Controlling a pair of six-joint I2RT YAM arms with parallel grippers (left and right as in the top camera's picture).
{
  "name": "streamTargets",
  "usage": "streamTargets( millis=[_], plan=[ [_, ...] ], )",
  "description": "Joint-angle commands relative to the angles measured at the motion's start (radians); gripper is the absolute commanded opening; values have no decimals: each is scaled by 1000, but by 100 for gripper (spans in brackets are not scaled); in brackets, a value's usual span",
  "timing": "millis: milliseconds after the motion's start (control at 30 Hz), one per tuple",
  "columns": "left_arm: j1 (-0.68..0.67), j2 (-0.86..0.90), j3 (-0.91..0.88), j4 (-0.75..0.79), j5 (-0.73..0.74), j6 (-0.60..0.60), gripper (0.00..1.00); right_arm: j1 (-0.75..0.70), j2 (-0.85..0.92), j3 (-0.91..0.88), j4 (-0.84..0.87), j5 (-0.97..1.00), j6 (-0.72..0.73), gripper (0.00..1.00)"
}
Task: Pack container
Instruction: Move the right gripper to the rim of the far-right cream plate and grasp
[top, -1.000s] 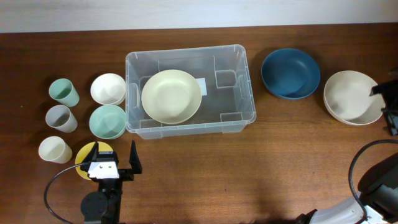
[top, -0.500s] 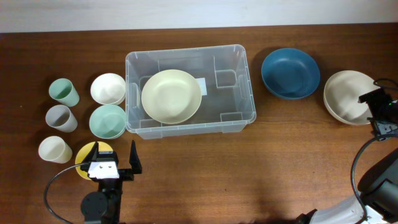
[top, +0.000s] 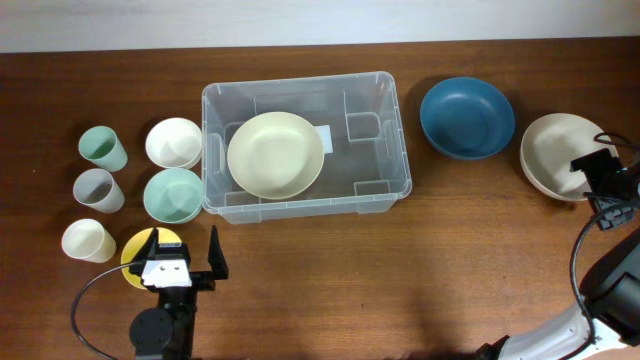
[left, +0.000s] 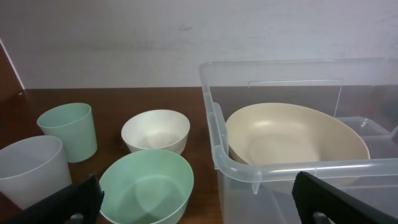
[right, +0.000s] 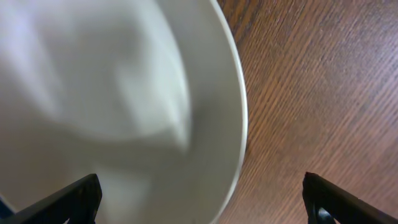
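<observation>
My right gripper goes down onto the off-white bowl's rim next and closes there.
The container (top: 392, 150) is a clear plastic bin in the middle of the table, with a cream bowl (top: 275, 153) lying in its left half. It also shows in the left wrist view (left: 214, 143), with the cream bowl (left: 292, 137) inside. My left gripper (top: 183, 252) is open and empty near the table's front, just in front of the bin's left corner. My right gripper (top: 600, 178) is open over the right rim of an off-white bowl (top: 552, 150) at the far right. In the right wrist view the fingers (right: 202, 199) straddle that bowl's rim (right: 106, 106).
A blue bowl (top: 467, 117) sits right of the bin. Left of it are a white bowl (top: 174, 142), a mint bowl (top: 172, 194), a mint cup (top: 102, 148), a grey cup (top: 98, 190), a cream cup (top: 88, 240) and a yellow dish (top: 135, 250).
My right gripper has moved down onto the off-white bowl's right rim. The left arm has not moved.
</observation>
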Motion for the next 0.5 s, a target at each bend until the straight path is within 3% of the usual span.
streamTargets(
  millis=[0,467],
  plan=[
    [-4,-5,-3,-5,0,-7,100,5,21,-9,13,17,-3,99],
    [-4,-5,-3,-5,0,-7,99,5,67,-10,64,18,-15,97]
  ],
)
